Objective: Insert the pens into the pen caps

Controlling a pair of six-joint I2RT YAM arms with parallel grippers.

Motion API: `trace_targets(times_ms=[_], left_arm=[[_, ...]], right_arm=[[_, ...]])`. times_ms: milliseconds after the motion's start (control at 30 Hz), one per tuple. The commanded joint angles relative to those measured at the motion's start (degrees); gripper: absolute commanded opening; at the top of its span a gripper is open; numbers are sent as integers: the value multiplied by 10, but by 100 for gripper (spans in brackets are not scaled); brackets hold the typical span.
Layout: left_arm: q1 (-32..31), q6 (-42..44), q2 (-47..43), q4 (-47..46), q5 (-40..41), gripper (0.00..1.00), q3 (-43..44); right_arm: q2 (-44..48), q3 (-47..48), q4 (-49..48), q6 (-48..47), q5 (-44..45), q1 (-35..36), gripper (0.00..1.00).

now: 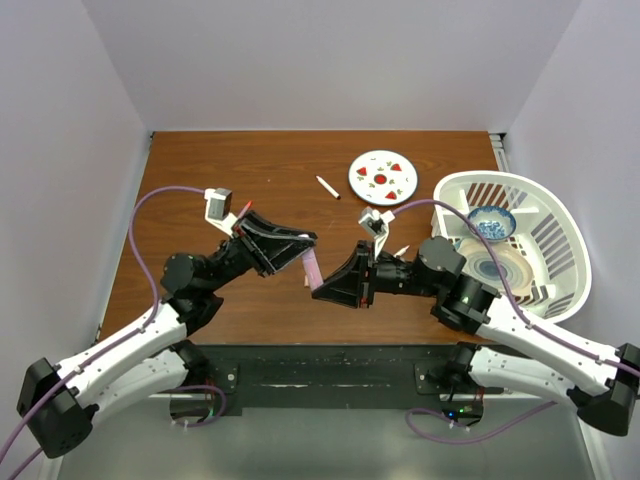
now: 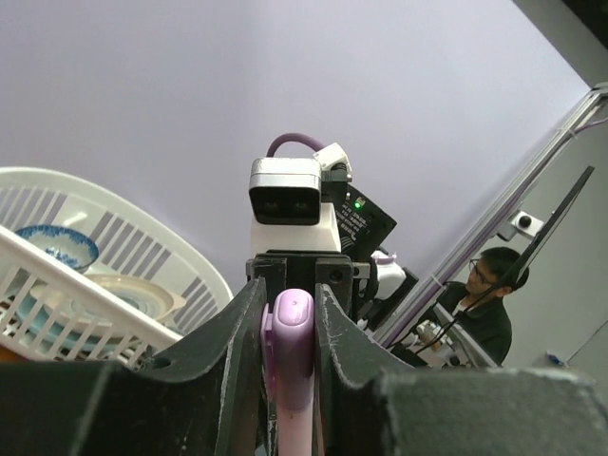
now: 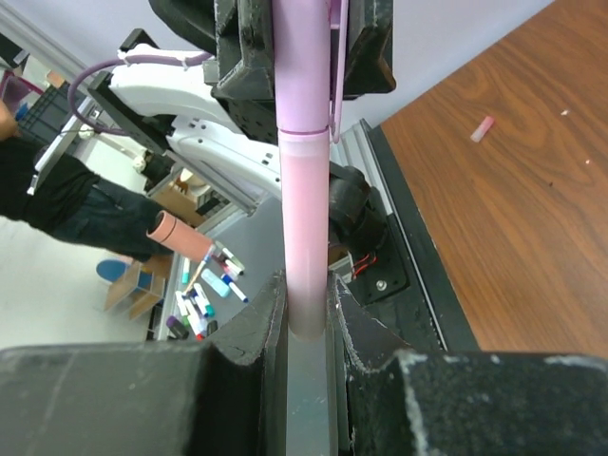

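Note:
The robot's left gripper will tilt down next and lower the pen to release it on the bare wood below that gripper, with the lilac cap over the pen's body (image 3: 306, 218).
A thick pale pink pen (image 1: 312, 270) hangs in the air between my two grippers, above the table's near middle. My left gripper (image 1: 303, 243) is shut on its lilac pen cap (image 2: 293, 328), which has a side clip. In the right wrist view the cap (image 3: 302, 66) sits over the end of the pen's barrel (image 3: 306, 218), with a seam between them. My right gripper (image 3: 307, 294) is shut on the barrel's other end. A thin white pen (image 1: 327, 187) lies further back on the table. A small pink cap (image 3: 484, 128) lies on the wood.
A round white plate with red marks (image 1: 381, 177) lies at the back. A white basket (image 1: 560, 215) at the right holds a blue bowl (image 1: 492, 222) and plates. Another small white stick (image 1: 402, 249) lies beside the right wrist.

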State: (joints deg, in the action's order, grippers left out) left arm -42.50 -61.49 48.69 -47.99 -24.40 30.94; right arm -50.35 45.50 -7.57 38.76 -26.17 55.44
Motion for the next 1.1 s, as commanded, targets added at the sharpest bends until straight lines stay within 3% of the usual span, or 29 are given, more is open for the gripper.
trace_targets(times_ms=[0,400,433,500,533,567,667,733,767,833,867,967,1067], left_arm=[[-66,-8,20,28,-114,0,-49],[-100,16,12,74,-89,0,-73],[-100,32,11,96,-80,0,-58],[-98,73,15,230,-56,0,29],[-97,119,18,277,-21,0,63],[-94,138,29,360,-1,0,128],[-52,168,54,426,20,0,208],[-2,165,69,439,9,0,225],[13,168,73,451,8,0,234],[40,194,94,478,22,0,244],[46,204,103,522,33,0,254],[67,235,141,561,86,0,239],[87,230,179,556,138,0,193]], right_arm=[[-1,102,-134,-49,168,-16,0],[-65,228,-69,-106,167,-58,0],[-72,236,-58,-110,131,-61,0],[-84,253,4,-124,96,-62,0],[-80,232,17,-125,68,-63,15],[-59,208,22,-116,59,-62,21],[15,103,28,-91,46,-62,44],[58,45,51,-83,48,-62,53],[95,30,78,-81,55,-62,63],[134,0,113,-75,60,-62,74],[151,-5,144,-72,70,-62,87],[205,-9,199,-69,105,-62,94],[217,-3,240,-53,156,-62,95]])
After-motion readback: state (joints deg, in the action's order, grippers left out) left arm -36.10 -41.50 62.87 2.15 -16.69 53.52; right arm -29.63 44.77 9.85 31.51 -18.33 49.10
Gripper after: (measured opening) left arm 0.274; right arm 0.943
